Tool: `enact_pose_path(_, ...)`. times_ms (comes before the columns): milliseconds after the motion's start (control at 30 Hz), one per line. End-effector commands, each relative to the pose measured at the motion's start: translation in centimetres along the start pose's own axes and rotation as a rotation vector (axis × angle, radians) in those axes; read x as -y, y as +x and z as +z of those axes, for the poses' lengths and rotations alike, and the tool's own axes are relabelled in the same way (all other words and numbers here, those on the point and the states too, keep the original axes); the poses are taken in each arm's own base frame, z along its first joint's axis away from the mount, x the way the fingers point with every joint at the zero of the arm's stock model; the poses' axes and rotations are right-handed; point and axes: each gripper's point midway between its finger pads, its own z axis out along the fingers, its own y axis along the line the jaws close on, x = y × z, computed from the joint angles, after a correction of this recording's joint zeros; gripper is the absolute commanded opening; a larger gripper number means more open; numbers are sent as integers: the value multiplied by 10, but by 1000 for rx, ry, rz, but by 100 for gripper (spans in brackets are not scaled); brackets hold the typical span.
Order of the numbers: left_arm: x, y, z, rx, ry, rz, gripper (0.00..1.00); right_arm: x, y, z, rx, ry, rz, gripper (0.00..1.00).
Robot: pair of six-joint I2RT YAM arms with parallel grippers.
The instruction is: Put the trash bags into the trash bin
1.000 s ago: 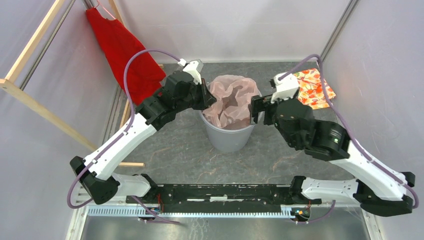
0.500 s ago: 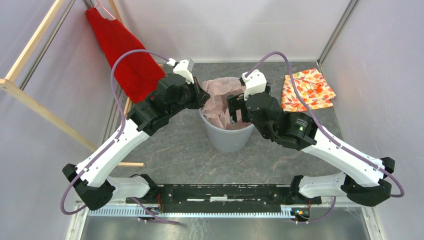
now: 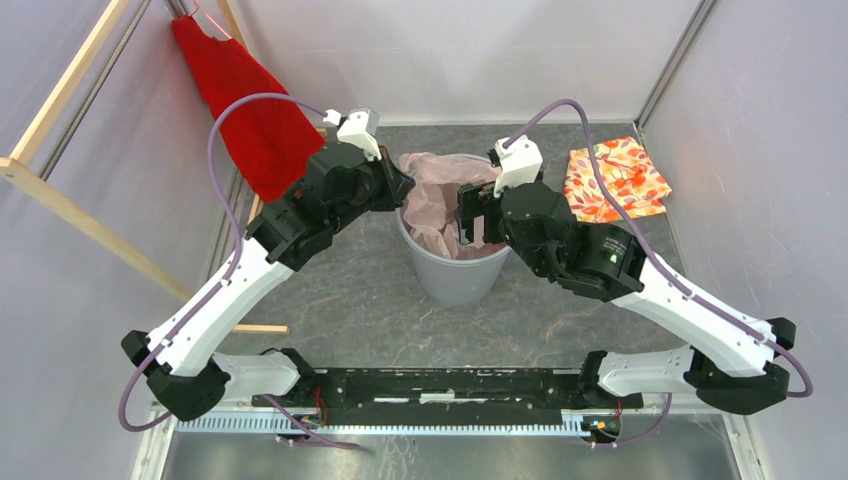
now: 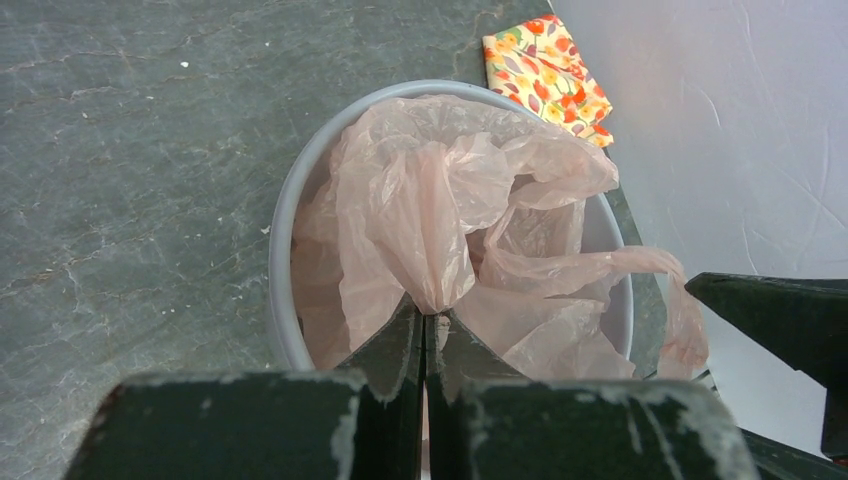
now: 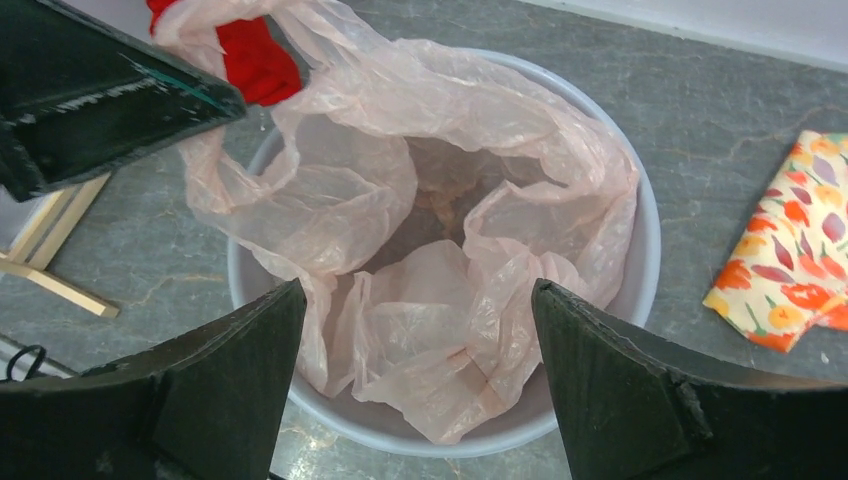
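Observation:
The bag's edge (image 3: 487,172) (image 5: 592,222) is by the side of the bin's rim toward the floral cloth. My right gripper needs to move toward the floral cloth next, onto that edge.
The round light grey trash bin (image 3: 455,275) stands mid-table. The crinkly pale pink trash bag (image 3: 440,195) sits inside it, bunched above the rim. It also shows in the left wrist view (image 4: 450,190) and the right wrist view (image 5: 400,190). My left gripper (image 3: 400,190) is at the bin's left rim, shut on a fold of the bag's edge (image 4: 432,300). My right gripper (image 3: 473,215) hangs over the bin's right side, jaws wide open and empty (image 5: 420,310), above the bag's opening. The bin shows under both wrists, in the left wrist view (image 4: 285,215) and the right wrist view (image 5: 645,240).
A red garment (image 3: 250,105) hangs on a wooden rack (image 3: 60,190) at the back left. An orange floral folded cloth (image 3: 612,178) lies at the back right, near the right wall. White walls enclose the table.
My right gripper has moved left over the bin, still open. My left gripper has drawn slightly left and back with the bag's edge.

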Motion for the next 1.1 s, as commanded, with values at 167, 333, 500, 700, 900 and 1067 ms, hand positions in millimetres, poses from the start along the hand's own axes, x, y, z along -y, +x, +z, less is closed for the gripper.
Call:
enact_pose_path(167,3,-24,-15,73,2,15,2,44,12,-12,0,192,27,89)
enact_pose_path(333,-1,-26,-17,83,-21,22,2,49,23,-11,-31,217,7,85)
enact_pose_path(500,-2,-29,-19,88,-27,23,2,41,28,-7,-41,180,-5,73)
enact_pose_path(700,-24,-38,-23,85,-143,56,2,69,18,-23,-61,291,-105,23)
enact_pose_path(900,-58,-24,-22,29,-243,68,2,103,21,-49,-95,354,-157,1)
enact_pose_path(1067,-88,-1,-24,-43,-319,75,2,117,62,-53,-180,366,-174,0)
